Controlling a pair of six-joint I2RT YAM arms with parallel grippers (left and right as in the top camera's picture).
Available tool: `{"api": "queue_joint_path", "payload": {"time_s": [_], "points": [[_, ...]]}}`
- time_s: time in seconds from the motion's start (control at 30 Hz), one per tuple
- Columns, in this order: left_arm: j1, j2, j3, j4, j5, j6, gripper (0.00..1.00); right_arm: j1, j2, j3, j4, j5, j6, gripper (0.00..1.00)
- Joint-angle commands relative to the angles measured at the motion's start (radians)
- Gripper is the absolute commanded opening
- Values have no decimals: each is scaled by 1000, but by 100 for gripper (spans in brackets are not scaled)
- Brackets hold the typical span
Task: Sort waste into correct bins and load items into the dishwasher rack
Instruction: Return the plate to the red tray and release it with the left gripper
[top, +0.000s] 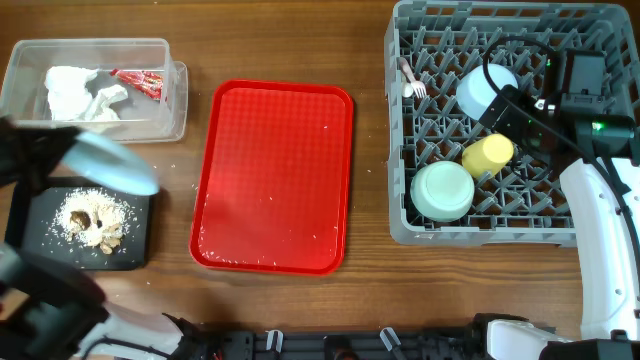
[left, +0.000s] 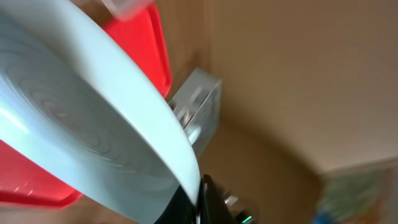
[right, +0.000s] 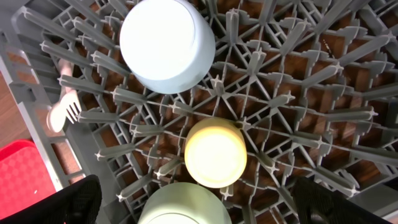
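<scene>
My left gripper needs to swing from the black tray (top: 35, 215) over the red serving tray next. Then it should level out and move down.
My left gripper (left: 200, 200) is shut on the rim of the light blue plate (left: 81, 118), which it holds tilted. Overhead, the plate (top: 115, 165) hangs over the black tray (top: 35, 215), where beige food scraps (top: 95, 222) lie. The clear tub (top: 175, 100) holds white napkins (top: 80, 92) and a red wrapper (top: 140, 82). In the grey dishwasher rack (top: 400, 140) sit an upturned light blue bowl (right: 166, 43), a yellow cup (right: 216, 152), a pale green bowl (right: 186, 208) and a white fork (right: 62, 109). My right gripper (right: 199, 205) hovers open above the rack, holding nothing.
The large red serving tray (top: 272, 175) lies between the bins and the rack, with small crumbs along its near edge. The right arm's white body (top: 605, 250) stands at the rack's right front corner. Crumbs dot the wood near the black tray.
</scene>
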Motion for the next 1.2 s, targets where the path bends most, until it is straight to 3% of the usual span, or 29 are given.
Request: {"api": "queue_joint_path", "payload": {"time_s": [0.0, 0.33, 0.4, 0.5, 0.7, 0.73, 0.83, 1.07, 1.17], "points": [[-287, -151, -2, 40, -172, -52, 4, -1, 10, 13, 2, 20, 6, 100], [-1152, -78, -5, 325, -964, -549, 4, -1, 10, 13, 2, 20, 6, 100], [-1304, -1, -4, 381, -1074, -634, 4, -1, 10, 13, 2, 20, 6, 100], [-1400, 108, -4, 416, -1113, -680, 4, -1, 10, 13, 2, 20, 6, 100], [-1433, 289, -4, 444, -1094, -728, 4, -1, 10, 13, 2, 20, 6, 100], [-1433, 291, -4, 443, -1094, -728, 9, -1, 10, 13, 2, 20, 6, 100], [-1431, 291, -4, 442, -1095, -723, 53, -1, 10, 13, 2, 20, 6, 100], [-1293, 149, 118, 297, -1116, -723, 51, -1, 10, 13, 3, 18, 8, 100], [-1166, 14, 119, 260, -1133, -724, 51, -1, 10, 13, 39, -173, 170, 100]]}}
